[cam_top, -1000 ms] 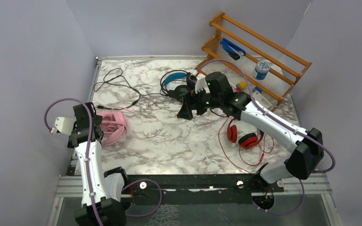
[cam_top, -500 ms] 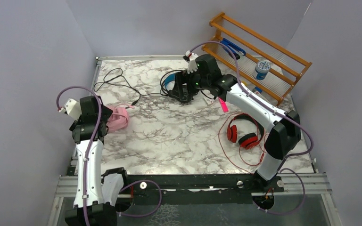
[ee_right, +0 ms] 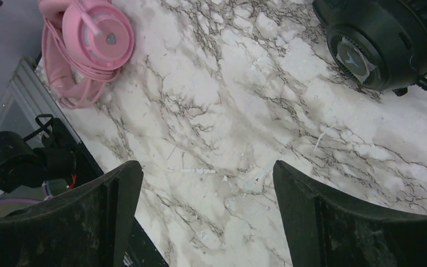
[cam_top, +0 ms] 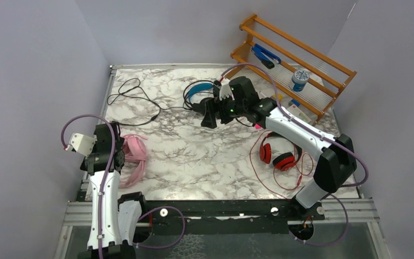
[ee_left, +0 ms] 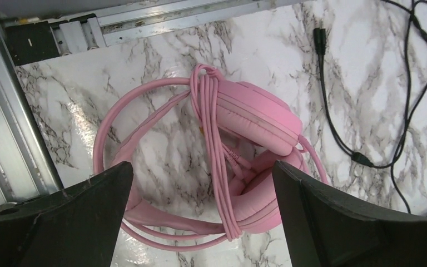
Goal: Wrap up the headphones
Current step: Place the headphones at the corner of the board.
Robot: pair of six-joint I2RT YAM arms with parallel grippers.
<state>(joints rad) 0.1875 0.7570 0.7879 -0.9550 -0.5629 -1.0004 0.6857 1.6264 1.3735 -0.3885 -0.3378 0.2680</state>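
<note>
I will next swing my right gripper outward, turn it and lower its open fingers around the black headphones' rack-side earcup, because the headphones lie below and outward.
The pink headphones lie at the table's left edge, their pink cable bundled across the band and earcups. My left gripper hangs open right over them, touching nothing. The black headphones with a blue headband sit at the back centre, one earcup showing in the right wrist view. My right gripper is open and empty just in front of them, over bare marble. The red headphones lie at the right with their red cable loose around them.
A long black cable sprawls across the back left of the marble top. An orange rack stands at the back right with a blue tool and a blue jar with a whitish lid. A metal rail borders the left edge.
My right gripper swung back toward the blue-banded headphones, then came forward and down a little. My left wrist rose toward the back, then returned over the pink headphones. Both stayed open.
</note>
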